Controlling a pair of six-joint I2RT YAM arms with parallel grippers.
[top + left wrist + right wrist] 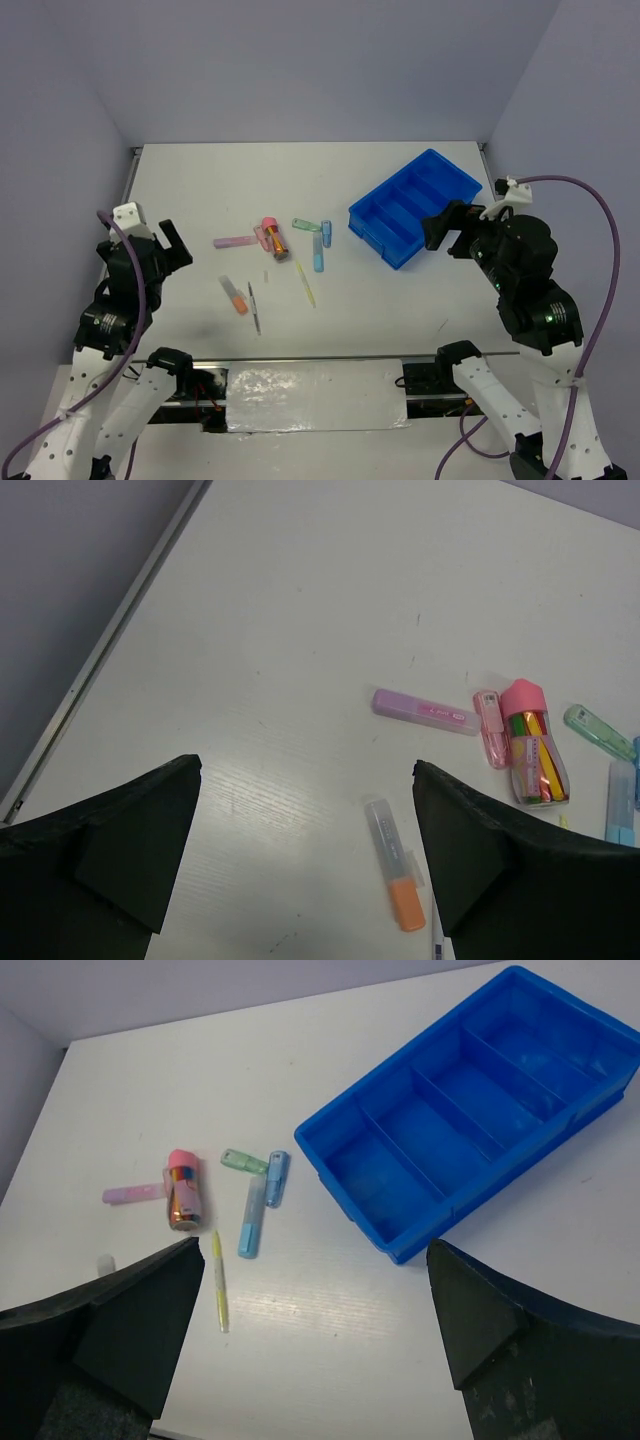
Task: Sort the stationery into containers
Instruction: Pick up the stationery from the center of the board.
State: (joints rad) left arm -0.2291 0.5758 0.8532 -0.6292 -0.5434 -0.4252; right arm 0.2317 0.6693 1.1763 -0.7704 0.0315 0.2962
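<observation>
The pink-capped pack lies loose outside the tray (385,245), so my right gripper will go left in the top view next, then down around its clear body.
The stationery lies loose at mid-table: a lilac marker (235,241), a pink-capped clear pack of pens (271,238), a green marker (303,224), two light blue markers (319,255), a yellow pen (305,284), an orange highlighter (235,296) and a grey pen (255,307). The blue four-compartment tray (385,245) sits at the right with nothing showing inside it. My left gripper (150,238) is open and empty, left of the pens; the orange highlighter (395,875) lies by its right finger. My right gripper (465,225) is open and empty, just near of the tray (400,1250).
Grey walls close in the table at the back and on both sides. A metal edge strip (100,650) runs along the table's left side. A taped strip (315,395) lies between the arm bases at the near edge.
</observation>
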